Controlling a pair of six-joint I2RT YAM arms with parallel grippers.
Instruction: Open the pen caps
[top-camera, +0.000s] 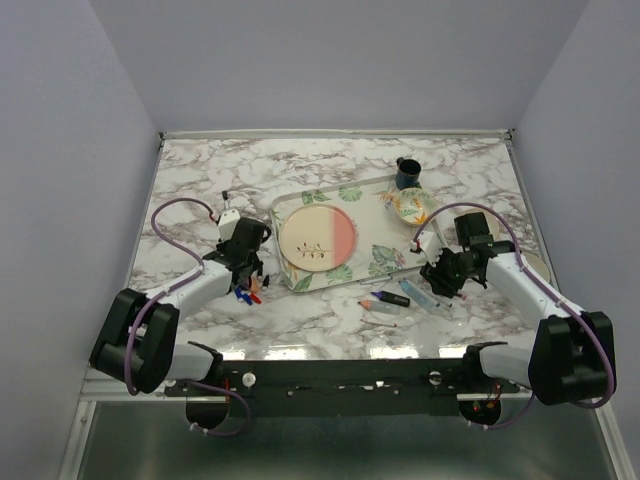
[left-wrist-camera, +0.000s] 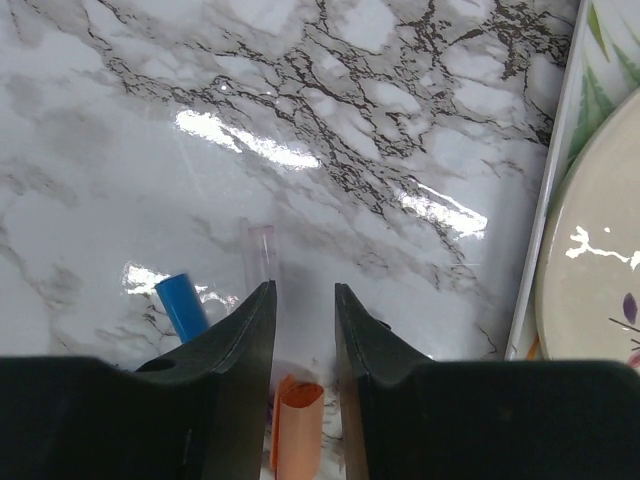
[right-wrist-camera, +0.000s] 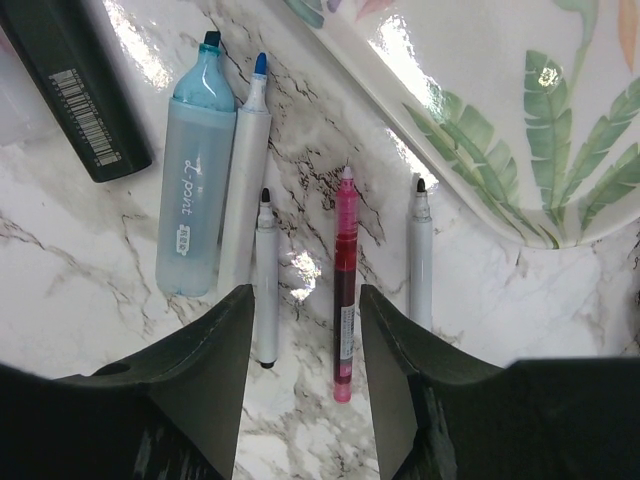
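Next, my left gripper lifts away from the loose caps, then moves outward and lowers to the white body of the black-capped marker beyond them.
Several loose pen caps (top-camera: 246, 293) lie in a small pile left of the tray. In the left wrist view an orange cap (left-wrist-camera: 298, 430) lies on the marble between my fingers, a blue cap (left-wrist-camera: 182, 305) lies to its left and a clear cap (left-wrist-camera: 260, 250) lies ahead. My left gripper (left-wrist-camera: 302, 290) is open and holds nothing; from above it (top-camera: 247, 272) hovers over the caps. My right gripper (right-wrist-camera: 305, 295) is open above uncapped pens: a light-blue highlighter (right-wrist-camera: 195, 180), white markers (right-wrist-camera: 265, 290) and a pink pen (right-wrist-camera: 343, 290). From above the right gripper (top-camera: 440, 277) is by the pens (top-camera: 392, 300).
A leaf-patterned tray (top-camera: 290, 203) holds a pink and cream plate (top-camera: 317, 240), a small bowl (top-camera: 413, 205) and a dark cup (top-camera: 407, 173). The tray's corner (right-wrist-camera: 480, 120) is close ahead of the right gripper. A black marker (right-wrist-camera: 75, 90) lies at the far left there.
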